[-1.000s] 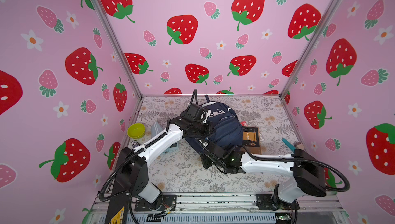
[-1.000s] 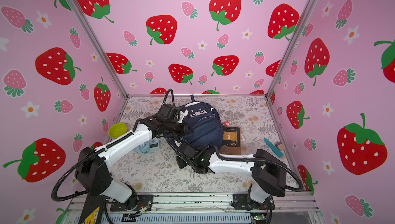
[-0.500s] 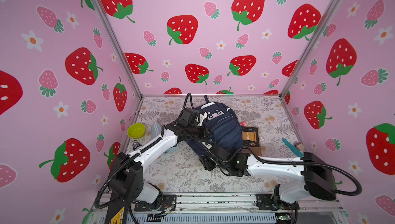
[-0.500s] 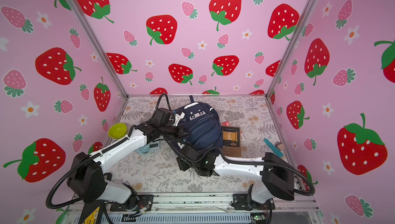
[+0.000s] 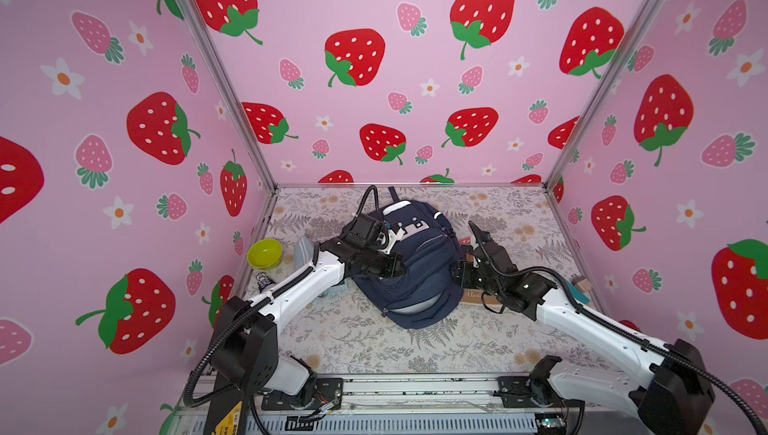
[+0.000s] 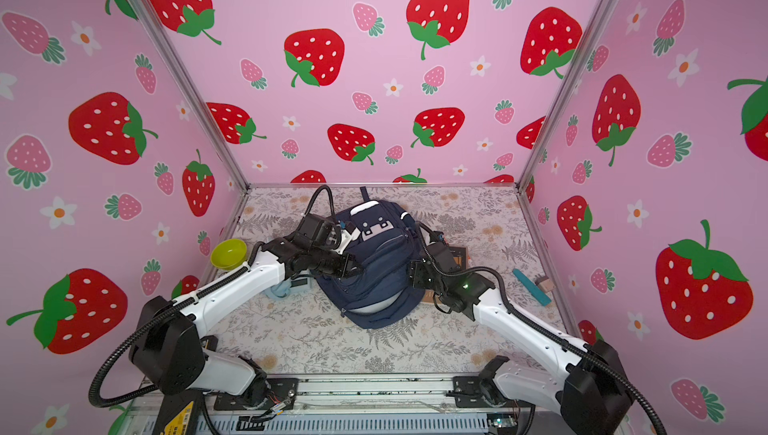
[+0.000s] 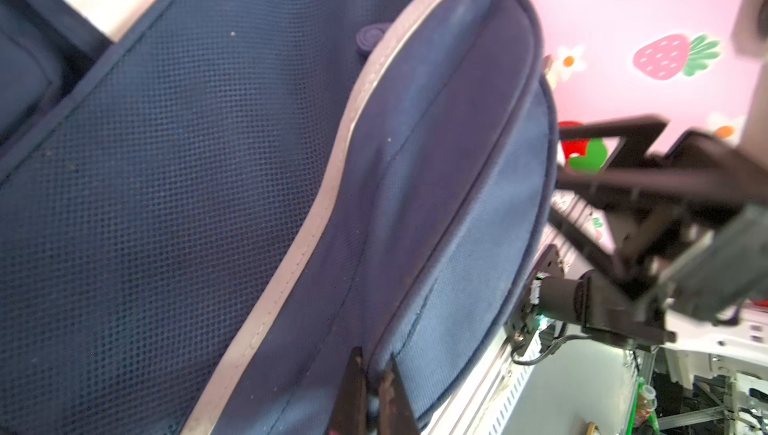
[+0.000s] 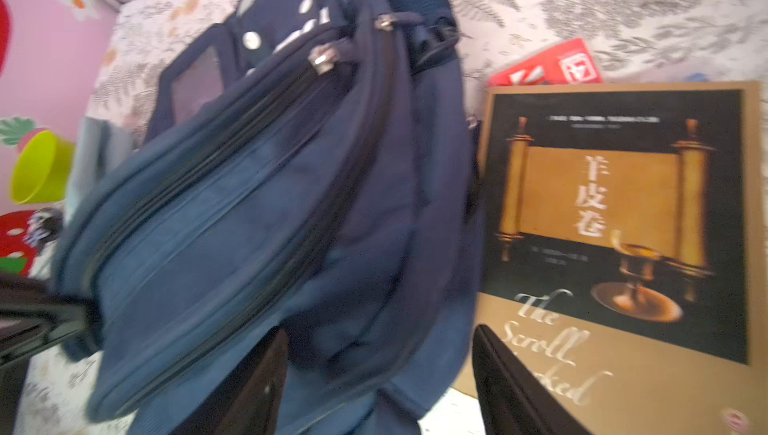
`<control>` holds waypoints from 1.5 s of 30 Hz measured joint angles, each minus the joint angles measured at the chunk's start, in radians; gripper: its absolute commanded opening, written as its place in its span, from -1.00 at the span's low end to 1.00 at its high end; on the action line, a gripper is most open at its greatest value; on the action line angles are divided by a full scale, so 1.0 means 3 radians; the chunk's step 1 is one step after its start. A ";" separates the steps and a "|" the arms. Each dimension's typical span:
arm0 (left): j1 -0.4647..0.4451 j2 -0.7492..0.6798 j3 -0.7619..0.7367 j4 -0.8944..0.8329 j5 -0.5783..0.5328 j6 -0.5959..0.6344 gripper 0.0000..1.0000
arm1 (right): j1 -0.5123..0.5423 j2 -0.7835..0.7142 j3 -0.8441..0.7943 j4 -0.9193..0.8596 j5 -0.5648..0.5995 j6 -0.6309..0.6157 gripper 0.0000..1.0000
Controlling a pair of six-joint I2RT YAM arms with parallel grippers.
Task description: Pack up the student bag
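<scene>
My right gripper will next go past the cover and down onto the book's edge away from the bag, because the bag crowds the other edge.
The student bag (image 5: 424,258) (image 6: 382,262) is navy blue with a white patch near its top. It lies in the middle of the floral table in both top views. My left gripper (image 5: 397,269) (image 6: 357,269) reaches over the bag from the left. In the left wrist view that gripper (image 7: 372,370) is shut, pinching a seam of the bag (image 7: 208,163) beside a pale stripe. My right gripper (image 5: 457,275) (image 6: 413,275) is at the bag's right side. In the right wrist view it (image 8: 380,341) stands open around the bag's (image 8: 249,204) lower corner, gripping nothing.
A brown and black book (image 8: 615,212) (image 5: 473,295) lies right of the bag, a red packet (image 8: 552,65) behind it. A green bowl (image 5: 264,253) (image 6: 228,253) and a pale blue item (image 5: 303,248) sit at the left wall. A teal stick (image 6: 532,287) lies at the right wall.
My right gripper has opened and swung from the bag's front to its right side. The left gripper stays shut on the bag, which has shifted slightly.
</scene>
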 measured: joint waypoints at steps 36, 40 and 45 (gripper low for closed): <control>-0.0635 0.0029 0.0285 0.0113 -0.0055 -0.0510 -0.39 | -0.2539 0.0342 -0.1452 0.1596 -0.2447 -0.0493 -0.88; -0.0635 0.0023 0.0192 0.0266 0.0017 -0.0646 -0.25 | -0.2538 0.0121 -0.1394 0.1350 -0.2401 -0.0537 -1.00; -0.0621 -0.0010 0.0150 0.0470 0.0066 -0.0828 0.00 | -0.2532 -0.0298 -0.1176 0.0829 -0.2225 -0.0605 -1.00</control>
